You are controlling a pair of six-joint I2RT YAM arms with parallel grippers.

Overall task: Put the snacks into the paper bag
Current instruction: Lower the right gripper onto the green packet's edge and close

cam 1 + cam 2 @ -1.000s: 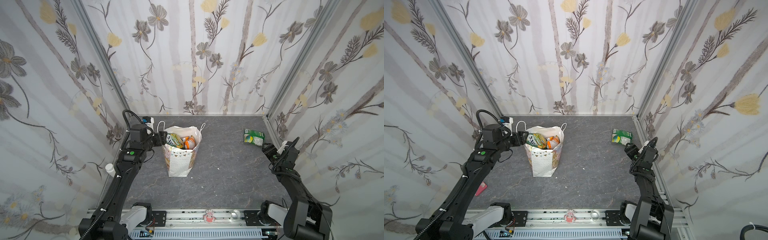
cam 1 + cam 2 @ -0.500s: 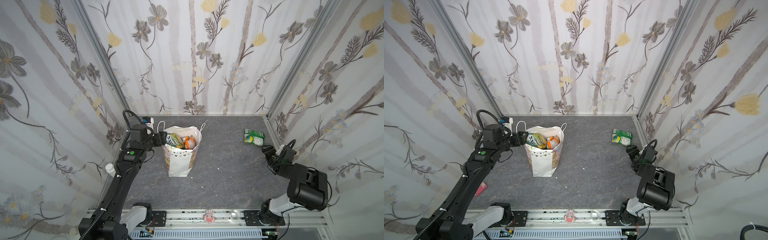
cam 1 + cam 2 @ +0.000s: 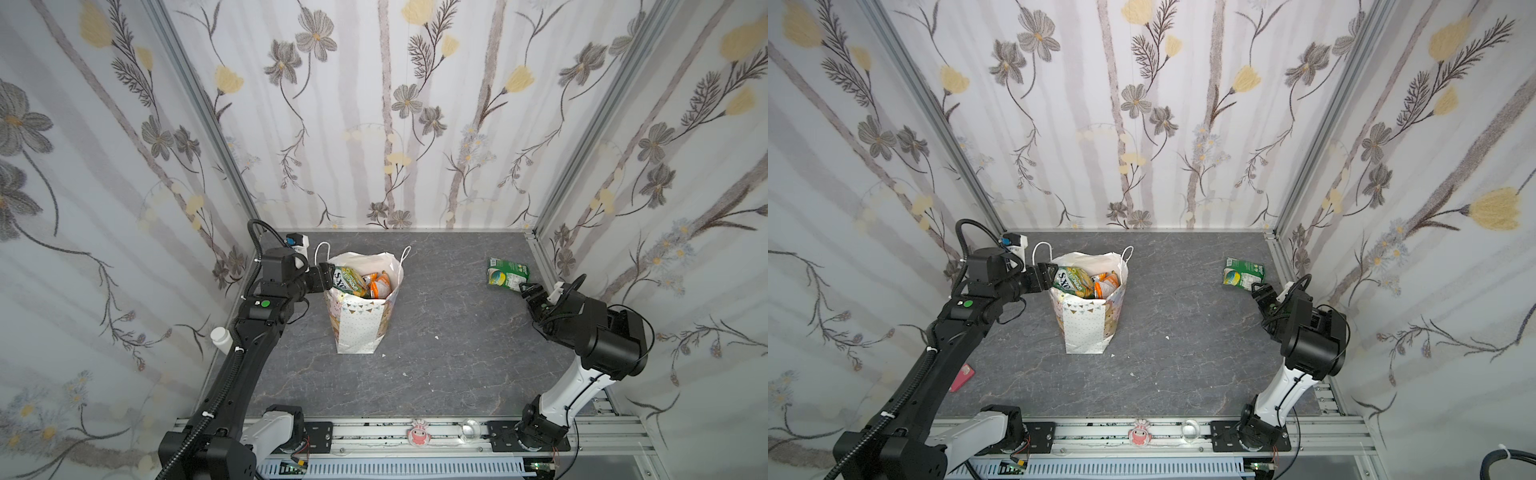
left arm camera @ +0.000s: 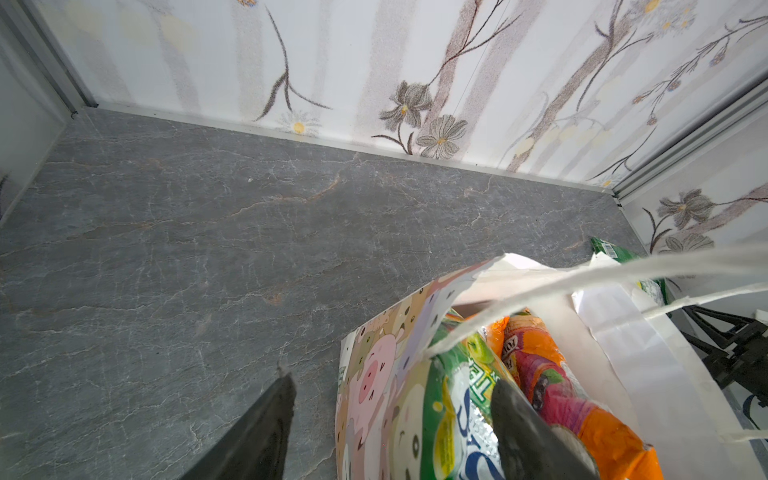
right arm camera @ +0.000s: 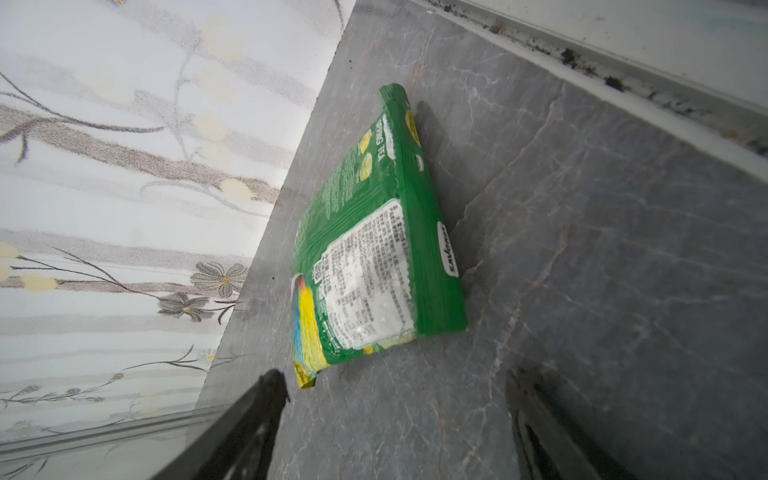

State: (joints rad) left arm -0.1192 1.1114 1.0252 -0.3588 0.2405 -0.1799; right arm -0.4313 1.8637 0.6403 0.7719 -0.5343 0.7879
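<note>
I need to move my right gripper gently, low over the table, onto the green packet's near corner (image 5: 441, 318) by the white label next, because that corner is ahead of that gripper's open fingers.
The white paper bag (image 3: 359, 328) (image 3: 1084, 328) stands upright at the left middle of the table, its cartoon-animal side (image 4: 374, 374) close in the left wrist view. Inside it are a "FOX'S" packet (image 3: 351, 280) (image 4: 453, 415) and orange packets (image 3: 378, 284) (image 4: 552, 365). My left gripper (image 3: 328, 276) (image 3: 1050, 272) (image 4: 395, 386) is open and straddles the bag's left rim, one finger outside and one inside against the packets. A green packet (image 3: 508, 273) (image 3: 1244, 272) (image 5: 374, 249) lies flat at the back right. My right gripper (image 3: 530, 291) (image 3: 1260, 291) (image 5: 395, 382) is open just short of it, low over the table.
Patterned walls close in the table on three sides, and the green packet lies near the right wall. A white bottle (image 3: 220, 337) and a pink-red object (image 3: 962, 377) sit by the left edge. A small clear cup (image 3: 470, 428) rests on the front rail.
The right arm has swung its elbow up and outward while its gripper edged toward the green packet. The left arm and the bag have stayed put.
</note>
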